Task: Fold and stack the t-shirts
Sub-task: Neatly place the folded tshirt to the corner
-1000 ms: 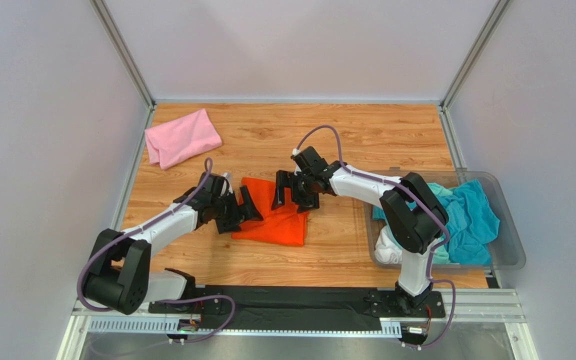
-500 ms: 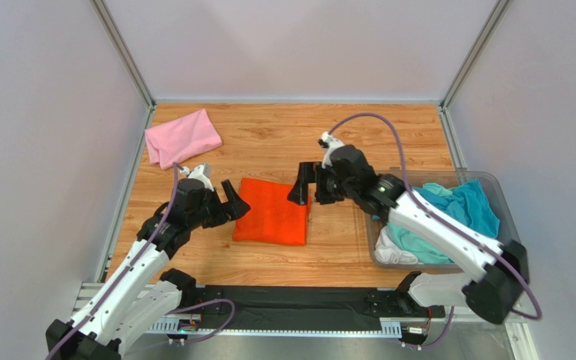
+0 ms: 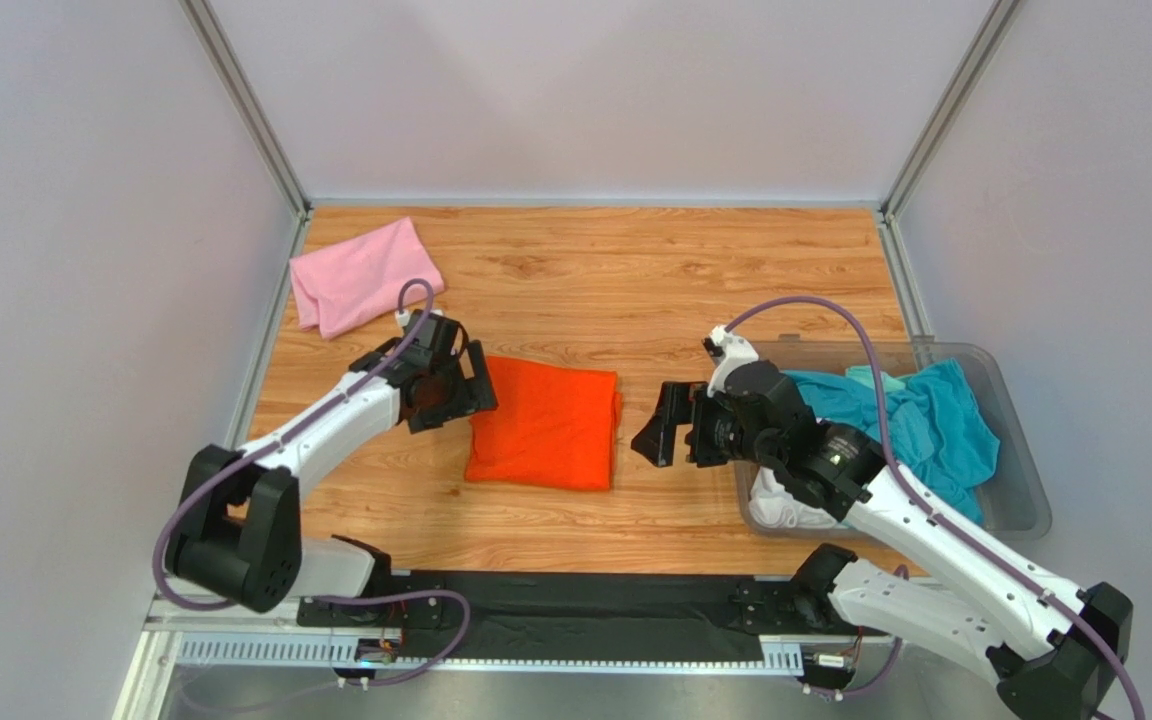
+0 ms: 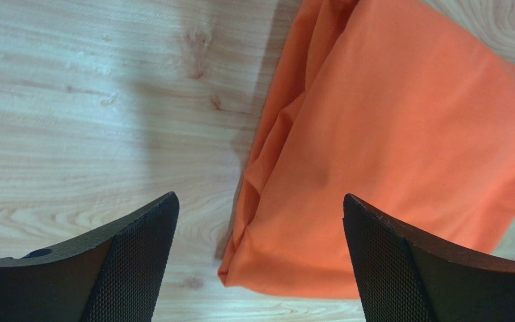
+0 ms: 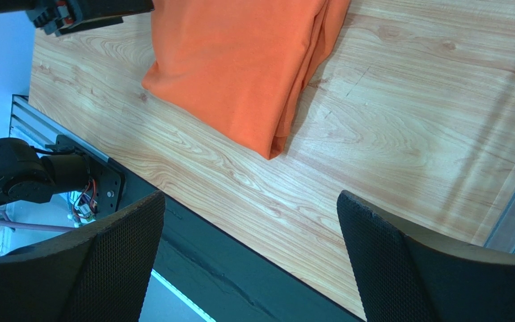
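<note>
My left gripper moves down onto the orange t-shirt's layered side edge [image 3: 476, 426] [image 4: 261, 173] below it next, because the open fingers already straddle those folds.
A bright orange t-shirt [image 3: 545, 428] lies folded in a rectangle on the wooden table, also seen in the left wrist view [image 4: 401, 147] and right wrist view [image 5: 240, 60]. A light pink t-shirt [image 3: 364, 275] lies folded at the far left. My left gripper [image 3: 447, 387] is open and empty, low over the orange shirt's left edge [image 4: 260, 201]. My right gripper [image 3: 672, 428] is open and empty, to the right of the orange shirt and apart from it [image 5: 250, 198]. Teal shirts [image 3: 935, 428] and a white one [image 3: 778, 506] lie crumpled in the bin.
A clear plastic bin [image 3: 1025, 503] stands at the right edge of the table. Grey walls enclose the table on three sides. A black rail [image 3: 582, 608] with the arm bases runs along the near edge, also seen in the right wrist view [image 5: 240, 255].
Both grippers have come off the orange shirt. My right gripper has drawn back toward the near right. My left gripper has shifted slightly up and left. The shirt now lies flat and folded.
</note>
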### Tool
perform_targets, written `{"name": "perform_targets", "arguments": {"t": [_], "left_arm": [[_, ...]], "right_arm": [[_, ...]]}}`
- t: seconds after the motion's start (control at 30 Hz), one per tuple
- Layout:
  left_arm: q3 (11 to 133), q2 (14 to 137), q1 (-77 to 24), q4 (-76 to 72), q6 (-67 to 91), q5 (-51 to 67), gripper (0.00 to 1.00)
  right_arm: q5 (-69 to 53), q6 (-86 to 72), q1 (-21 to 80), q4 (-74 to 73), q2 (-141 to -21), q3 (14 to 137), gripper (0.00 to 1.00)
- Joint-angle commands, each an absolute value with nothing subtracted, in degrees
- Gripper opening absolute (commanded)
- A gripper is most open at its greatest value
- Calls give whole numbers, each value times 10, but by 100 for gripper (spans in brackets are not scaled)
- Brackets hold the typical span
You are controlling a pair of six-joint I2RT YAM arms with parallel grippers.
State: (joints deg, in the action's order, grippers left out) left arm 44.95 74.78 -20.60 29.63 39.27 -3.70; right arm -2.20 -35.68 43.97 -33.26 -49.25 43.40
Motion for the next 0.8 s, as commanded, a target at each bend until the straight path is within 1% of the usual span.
{"name": "perform_targets", "arguments": {"t": [0.0,0.1,0.2,0.33,0.37,0.43,0.5,0.6,0.63,0.7,0.73,0.77], "left_arm": [[483,796,-204,277,372,-40,97],[487,832,-204,265,366,-31,95],[490,866,-204,255,361,-4,88],[492,900,-204,245,359,9,82],[494,914,-205,245,356,11,77],[502,927,-207,247,348,25,73],[504,942,-217,247,345,19,72],[516,970,-234,251,342,17,64],[520,978,-239,254,343,17,58],[528,998,-252,264,347,7,55],[530,1011,-257,264,348,4,48],[533,1019,-260,265,348,4,43]], "right_arm": [[-24,-345,439,-325,-490,431,100],[-28,-336,439,-326,-495,430,100],[-28,-331,440,-327,-497,430,100],[-31,-322,439,-330,-500,432,100],[-26,-322,439,-331,-500,431,100],[-22,-322,439,-335,-498,427,100],[-13,-323,439,-335,-498,425,100],[-4,-325,439,-335,-498,419,100],[-4,-326,439,-336,-497,418,100],[-1,-325,439,-336,-497,417,100],[-1,-323,439,-337,-497,417,100],[-1,-321,439,-337,-495,417,100]]}}
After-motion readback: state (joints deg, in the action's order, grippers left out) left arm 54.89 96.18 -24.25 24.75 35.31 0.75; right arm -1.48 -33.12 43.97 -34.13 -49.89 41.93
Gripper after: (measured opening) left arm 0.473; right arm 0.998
